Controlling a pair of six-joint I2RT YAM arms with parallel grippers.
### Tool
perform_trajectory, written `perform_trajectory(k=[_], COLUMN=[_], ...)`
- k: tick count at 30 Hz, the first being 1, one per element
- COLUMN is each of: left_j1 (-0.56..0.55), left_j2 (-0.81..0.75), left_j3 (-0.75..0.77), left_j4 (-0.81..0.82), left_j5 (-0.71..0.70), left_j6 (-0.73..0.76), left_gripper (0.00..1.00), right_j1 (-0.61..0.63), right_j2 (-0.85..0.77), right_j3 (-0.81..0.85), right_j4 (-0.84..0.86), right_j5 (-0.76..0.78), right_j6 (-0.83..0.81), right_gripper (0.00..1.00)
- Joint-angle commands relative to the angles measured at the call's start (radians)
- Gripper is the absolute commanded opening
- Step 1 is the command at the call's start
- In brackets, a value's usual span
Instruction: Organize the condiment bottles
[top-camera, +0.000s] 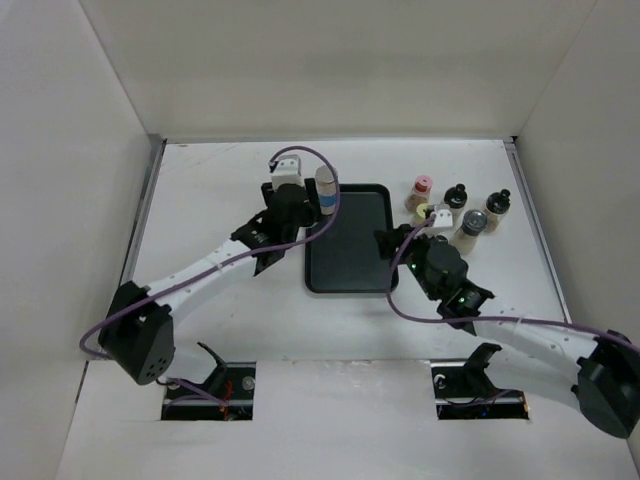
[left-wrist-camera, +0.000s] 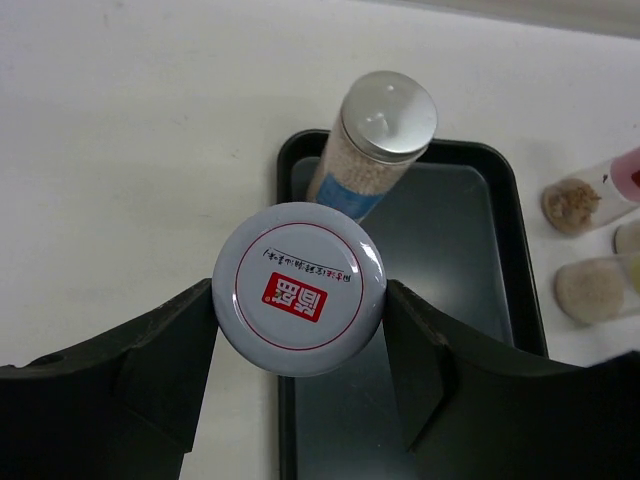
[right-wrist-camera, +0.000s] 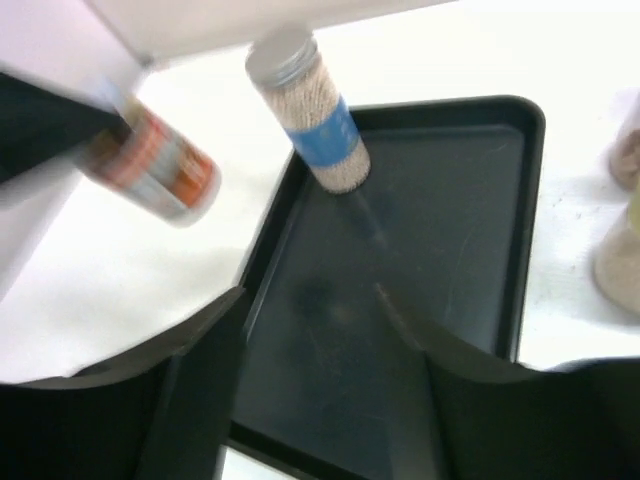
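The jar goes over in my left gripper next. It comes down and is released on the free tray bottom beside the blue-labelled bottle, below and right in the top view.
My left gripper is shut on a jar with a round silver-white cap bearing a red logo, held at the left rim of the flat black tray. In the right wrist view this jar is blurred, orange-labelled and tilted, left of the tray. A blue-labelled, silver-capped bottle stands in the tray's far left corner. My right gripper is open and empty above the tray's near right part. The left gripper hides its jar from above.
Several bottles stand on the table right of the tray: pink cap, yellow cap, two black caps, grey cap. White walls enclose the table on three sides.
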Motion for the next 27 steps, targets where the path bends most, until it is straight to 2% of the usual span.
perform_trajectory(k=[1,2,5,12,19,24,27], left_j1=[-0.022,-0.027,-0.033,-0.036,-0.039,-0.047,-0.048], left_j2=[0.072,0.099,0.175,0.354,0.459,0.480,0.483], left_j3=[0.092,0.104,0.141,0.260,0.276,0.245,0.219], left_j4=[0.113,0.127,0.165,0.184,0.201,0.228,0.254], left_j5=[0.007,0.014,0.028,0.043,0.011,-0.036,-0.044], left_j6=[0.002,0.002,0.004,0.041,0.074,0.088,0.088], left_gripper=[0.33,0.33,0.33,0.33,0.36,0.46,0.59], right_j1=[-0.034,-0.047,-0.087,-0.125,-0.159,-0.185,-0.189], right_j2=[-0.103,-0.134,-0.201,-0.231,-0.200,-0.177,-0.172], right_j3=[0.009,0.001,-0.014,-0.036,-0.024,0.007,0.018], right_j4=[-0.041,-0.066,-0.127,-0.179,-0.182,-0.193,-0.193], right_j5=[0.046,0.053,0.049,0.044,0.046,0.044,0.044], right_j6=[0.073,0.087,0.107,0.111,0.119,0.116,0.111], right_gripper=[0.48,0.44,0.44,0.69,0.79,0.83,0.85])
